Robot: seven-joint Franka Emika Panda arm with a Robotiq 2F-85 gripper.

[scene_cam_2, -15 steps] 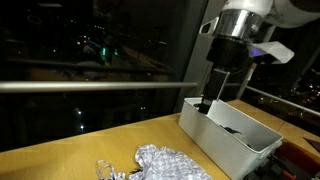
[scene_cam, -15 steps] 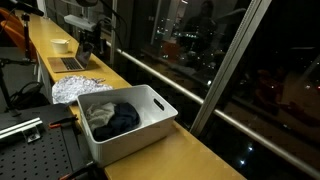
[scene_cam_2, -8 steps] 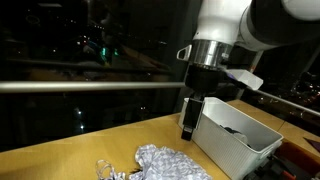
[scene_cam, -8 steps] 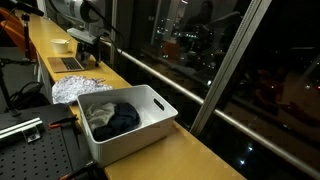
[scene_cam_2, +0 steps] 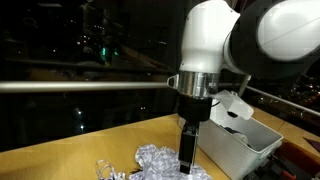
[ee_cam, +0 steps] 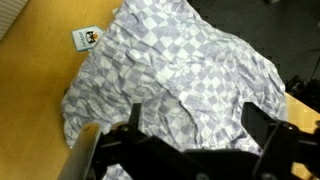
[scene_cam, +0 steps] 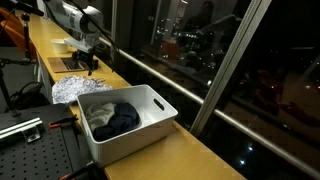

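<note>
My gripper drops down next with its fingers spread wide and closes on the raised folds of the checked cloth, since those folds still lie below its open fingers.
A crumpled grey-and-white checked cloth (ee_cam: 180, 75) lies on the wooden counter. It also shows in both exterior views (scene_cam: 72, 87) (scene_cam_2: 160, 160). My gripper (ee_cam: 195, 120) hangs directly above the cloth with both fingers spread wide and nothing between them. In an exterior view the gripper (scene_cam_2: 187, 155) points straight down, its tips close to the cloth. In an exterior view the gripper (scene_cam: 88, 65) hovers over the cloth's far end.
A white bin (scene_cam: 150, 125) holding dark and light clothes stands next to the cloth; it also shows in an exterior view (scene_cam_2: 235, 145). A laptop (scene_cam: 66, 63) and a cup (scene_cam: 61, 45) sit further along the counter. A small tag (ee_cam: 84, 38) lies beside the cloth. Window glass runs along the counter's edge.
The arm has moved a little sideways and lowered towards the checked cloth. The gripper stays open and empty.
</note>
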